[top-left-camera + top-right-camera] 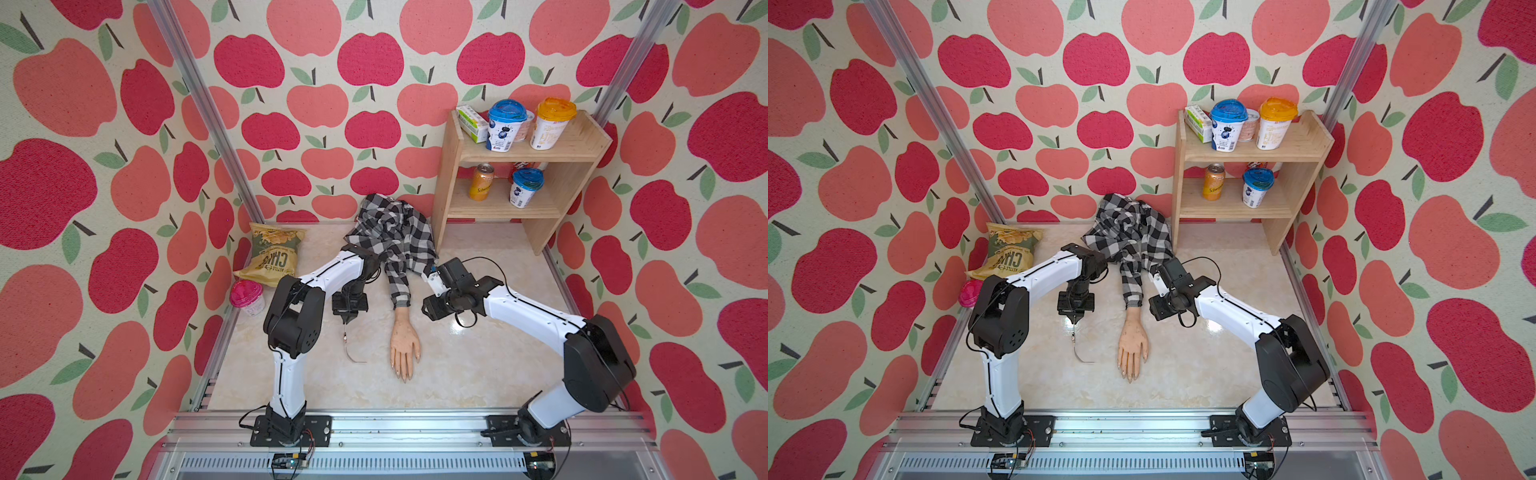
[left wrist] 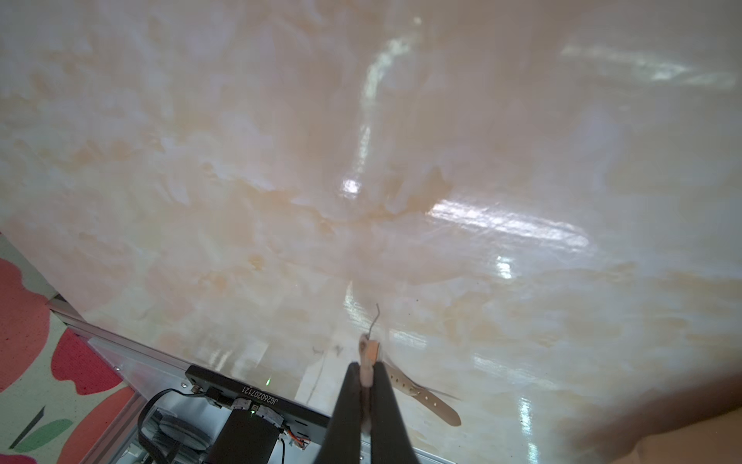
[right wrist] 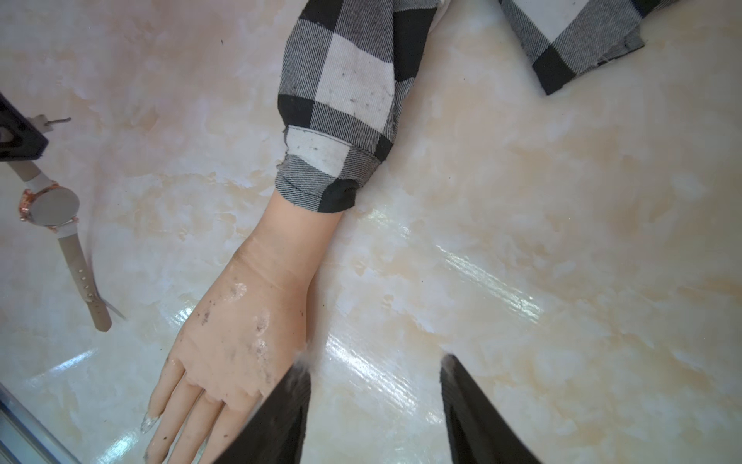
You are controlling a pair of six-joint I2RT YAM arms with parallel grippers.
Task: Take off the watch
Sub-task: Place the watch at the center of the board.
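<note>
The wrist is bare and the tabletop (image 1: 355, 325) beside the checked sleeve is below, so my left gripper will next come down outward there and release the upper end of the strap.
The watch (image 3: 54, 205), with a round pale dial, rose-gold rim and thin white strap, hangs from my left gripper, and its lower strap end (image 1: 356, 360) curls onto the table. My left gripper (image 2: 365, 367) is shut on the upper strap end and stands left of the mannequin hand (image 1: 405, 343) in both top views. That hand lies flat with a bare wrist (image 3: 289, 237) below a checked sleeve (image 3: 341, 120). My right gripper (image 3: 373, 361) is open over bare table right beside the hand, with nothing between its fingers.
A checked shirt (image 1: 390, 226) is piled at the back. A chips bag (image 1: 272, 255) and a pink-lidded cup (image 1: 248, 296) sit at the left wall. A wooden shelf (image 1: 449, 174) with cups and a can stands at the back right.
</note>
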